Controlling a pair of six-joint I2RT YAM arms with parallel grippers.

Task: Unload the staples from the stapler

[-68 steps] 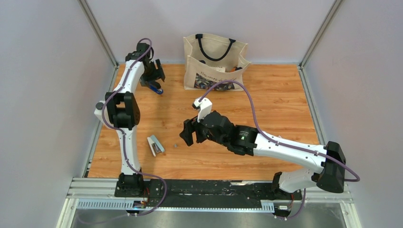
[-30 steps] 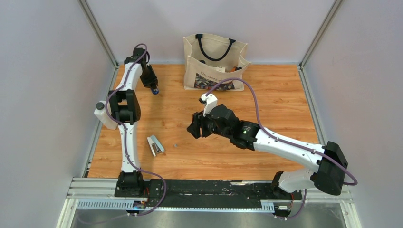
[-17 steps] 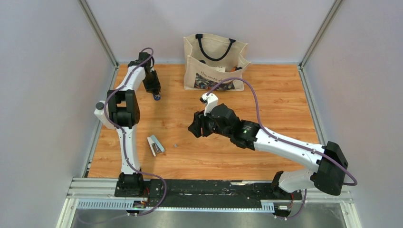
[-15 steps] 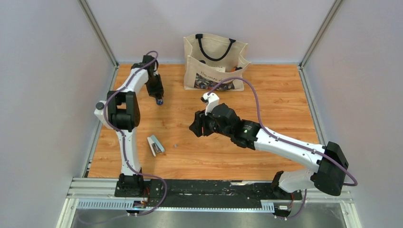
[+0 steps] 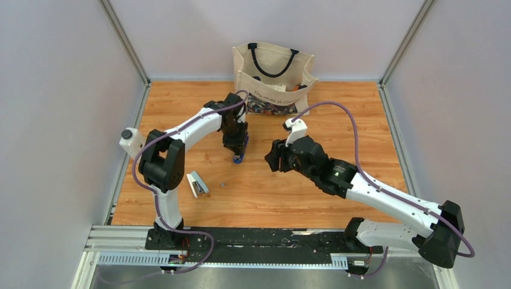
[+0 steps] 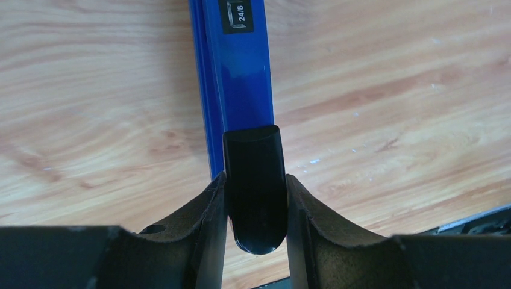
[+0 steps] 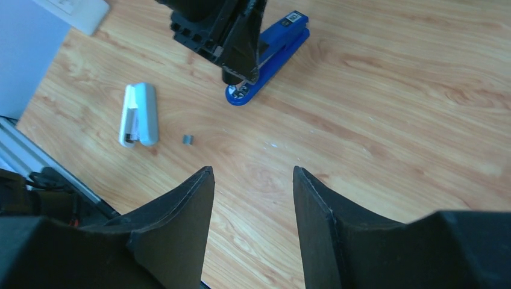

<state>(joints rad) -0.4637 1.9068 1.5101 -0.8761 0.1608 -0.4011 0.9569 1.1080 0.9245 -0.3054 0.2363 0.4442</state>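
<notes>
My left gripper moves back and toward my right gripper next and releases the stapler on the bare wood between them, since my right gripper hovers open and empty.
My left gripper (image 6: 254, 183) is shut on the black front end of the slim dark blue stapler (image 6: 241, 72), and the blue body runs away from the jaws over the wood. From above, the left gripper (image 5: 237, 146) holds the stapler (image 5: 239, 159) about level at the table's middle. The right wrist view shows the stapler (image 7: 274, 48) slanting under the left gripper (image 7: 240, 72). My right gripper (image 5: 271, 159) hovers open just right of it, its fingers (image 7: 202, 198) holding nothing. A tiny grey strip of staples (image 7: 188, 139) lies loose on the table (image 5: 222, 184).
A pale grey-blue and white stapler (image 5: 196, 183) lies at the front left, near the staples (image 7: 140, 114). A canvas tote bag (image 5: 274, 78) stands against the back wall. Grey walls close in the wooden table (image 5: 337, 114) on three sides.
The left arm has swung from the back left corner to the table's middle, carrying the blue stapler. The right gripper has drawn back to the right.
</notes>
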